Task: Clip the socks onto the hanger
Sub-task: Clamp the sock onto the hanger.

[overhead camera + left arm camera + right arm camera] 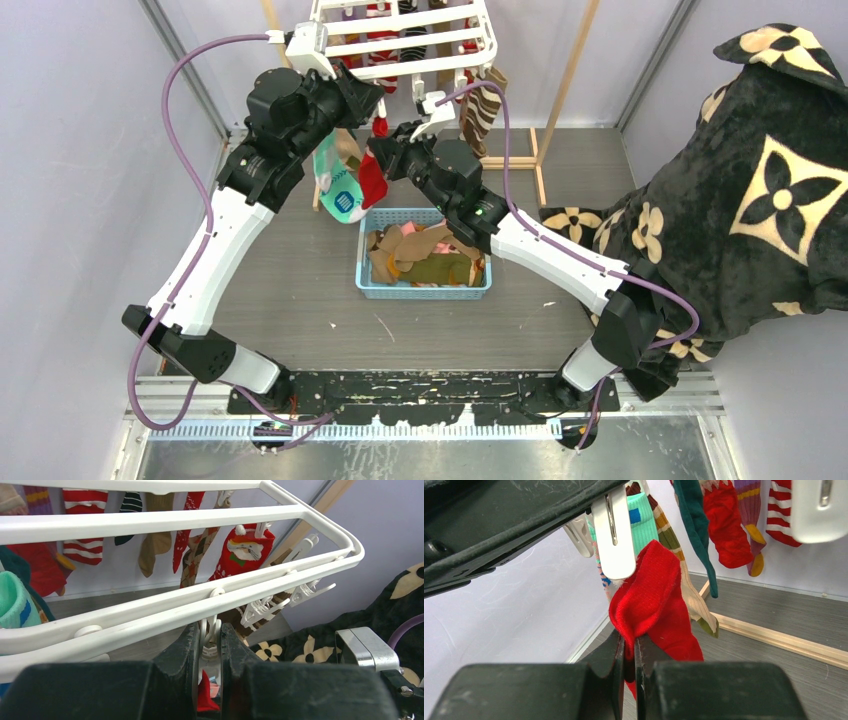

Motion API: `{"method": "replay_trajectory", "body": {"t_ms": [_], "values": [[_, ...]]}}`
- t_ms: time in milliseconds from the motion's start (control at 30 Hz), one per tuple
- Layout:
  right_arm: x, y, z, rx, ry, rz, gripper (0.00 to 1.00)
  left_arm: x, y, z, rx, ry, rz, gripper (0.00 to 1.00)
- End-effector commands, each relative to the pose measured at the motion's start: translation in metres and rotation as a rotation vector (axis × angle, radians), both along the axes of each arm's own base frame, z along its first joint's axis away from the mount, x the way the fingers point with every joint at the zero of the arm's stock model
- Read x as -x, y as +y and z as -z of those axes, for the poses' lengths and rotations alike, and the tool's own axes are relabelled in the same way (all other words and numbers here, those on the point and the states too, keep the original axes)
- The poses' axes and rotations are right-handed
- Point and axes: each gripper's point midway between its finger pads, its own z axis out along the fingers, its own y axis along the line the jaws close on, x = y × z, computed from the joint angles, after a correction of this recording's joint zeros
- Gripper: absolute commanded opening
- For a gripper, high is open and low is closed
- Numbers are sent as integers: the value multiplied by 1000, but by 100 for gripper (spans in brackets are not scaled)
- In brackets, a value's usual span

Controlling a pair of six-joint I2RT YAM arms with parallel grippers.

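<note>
My right gripper needs to lift the red sock's cuff slightly toward the left gripper and further into the white clip (381, 109) (619, 562) next, because the cuff's edge only reaches the lower end of the clip's jaw.
The white hanger (400, 40) hangs at the back with several socks clipped to it; its bars show in the left wrist view (150, 615). My left gripper (209, 640) is shut on a white clip (210, 652) hanging from the hanger's near bar. My right gripper (628, 650) is shut on a red sock (654, 600) and holds its top edge up at that clip's lower jaw (613, 535). The red sock (372, 180) hangs between the two grippers, beside a teal sock (340, 190). My left gripper (372, 105) is above my right gripper (385, 150).
A blue basket (425, 290) with several loose socks sits on the table below the hanger. A pale wooden frame (540, 160) stands behind. A large black floral blanket (740, 190) fills the right side. Empty clips (300, 587) dangle on the hanger's right end.
</note>
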Motion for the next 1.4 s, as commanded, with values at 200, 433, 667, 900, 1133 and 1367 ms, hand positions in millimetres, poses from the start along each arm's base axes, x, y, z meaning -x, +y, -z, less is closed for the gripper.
{"method": "replay_trajectory", "body": {"t_ms": [200,433,667,900,1133,1367], "values": [[9,-7,-58,-137,-95,-1,1,8,7,-26,45,-63,-18,0],[10,-3,-66,-158,-105,-12,1,7,7,-23,44,-59,-22,0],[12,4,-68,-165,-109,-26,1,7,8,-23,45,-60,-28,0],[12,7,-70,-167,-111,-32,1,7,8,-23,47,-60,-29,0],[12,9,-77,-180,-122,-30,1,6,10,-21,46,-62,-42,10],[12,2,-80,-186,-137,-4,1,4,13,-20,42,-65,-60,26]]}}
